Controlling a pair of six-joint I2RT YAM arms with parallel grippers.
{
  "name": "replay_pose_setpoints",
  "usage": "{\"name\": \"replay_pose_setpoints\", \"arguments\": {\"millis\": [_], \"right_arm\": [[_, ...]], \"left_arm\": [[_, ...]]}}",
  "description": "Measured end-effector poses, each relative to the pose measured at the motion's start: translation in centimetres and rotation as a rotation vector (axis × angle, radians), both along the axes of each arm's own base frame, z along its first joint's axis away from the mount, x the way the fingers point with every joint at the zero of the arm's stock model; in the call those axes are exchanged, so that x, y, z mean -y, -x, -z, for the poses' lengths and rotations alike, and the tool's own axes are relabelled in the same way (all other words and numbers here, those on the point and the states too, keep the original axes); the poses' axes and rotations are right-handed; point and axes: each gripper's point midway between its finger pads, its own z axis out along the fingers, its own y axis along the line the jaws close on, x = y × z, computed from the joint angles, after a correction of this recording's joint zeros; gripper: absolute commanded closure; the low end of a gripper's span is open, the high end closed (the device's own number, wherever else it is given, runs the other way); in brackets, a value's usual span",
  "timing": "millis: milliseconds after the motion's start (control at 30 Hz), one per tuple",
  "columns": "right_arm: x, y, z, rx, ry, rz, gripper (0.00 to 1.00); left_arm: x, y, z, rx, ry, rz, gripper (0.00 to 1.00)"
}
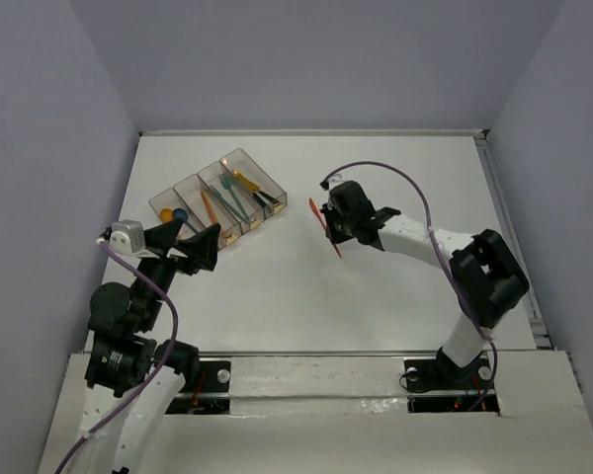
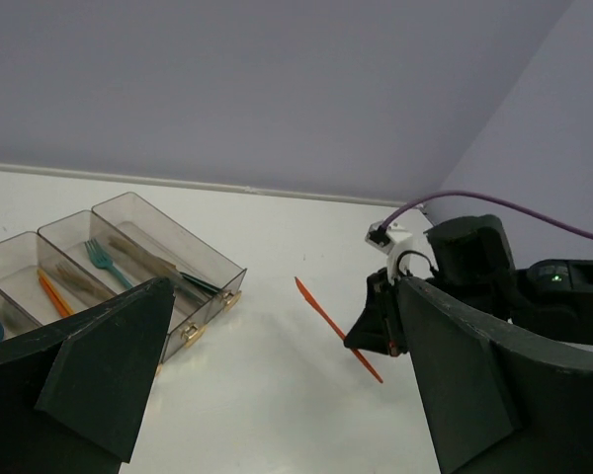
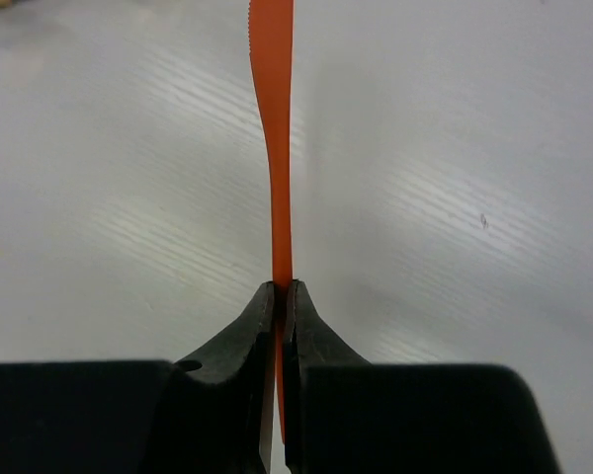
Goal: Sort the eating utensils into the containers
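Note:
My right gripper holds the orange knife [image 1: 322, 225] and will next move outward over the bin with yellow knives and let go of it. That bin is to the gripper's left in the top view.
My right gripper [image 1: 333, 233] [image 3: 280, 292] is shut on an orange plastic knife [image 1: 322, 225] [image 3: 273, 148], pinching it edge-on near its middle, low over the white table right of the containers. The left wrist view shows the same knife [image 2: 321, 314] slanting out of the right gripper [image 2: 373, 336]. The containers [image 1: 264, 178] [image 2: 213, 280], a row of clear smoky bins, hold a teal fork [image 1: 231, 194] [image 2: 101, 259], an orange utensil [image 1: 210, 209] [image 2: 51, 293], a blue spoon [image 1: 181, 214] and others. My left gripper [image 1: 190, 246] [image 2: 285, 296] hangs open and empty just in front of the bins.
The white table [image 1: 306, 296] is walled at the back and on both sides. A purple cable [image 1: 395, 173] loops above the right arm. The row of bins lies diagonally at the back left.

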Motion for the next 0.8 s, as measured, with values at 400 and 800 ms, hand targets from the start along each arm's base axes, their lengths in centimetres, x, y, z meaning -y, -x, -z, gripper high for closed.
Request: {"name": "replay_pose_setpoints", "arguments": {"millis": [400, 800], "right_arm": [[-12.6, -10.8, -13.7, 0.292, -0.345, -0.180, 1.00], [-20.1, -17.1, -7.9, 0.236, -0.416, -0.252, 1.00]], "left_arm": [[0.1, 0.1, -0.1, 0.003, 0.000, 0.005, 0.01], [0.1, 0.1, -0.1, 0.003, -0.001, 0.009, 0.01]]}}
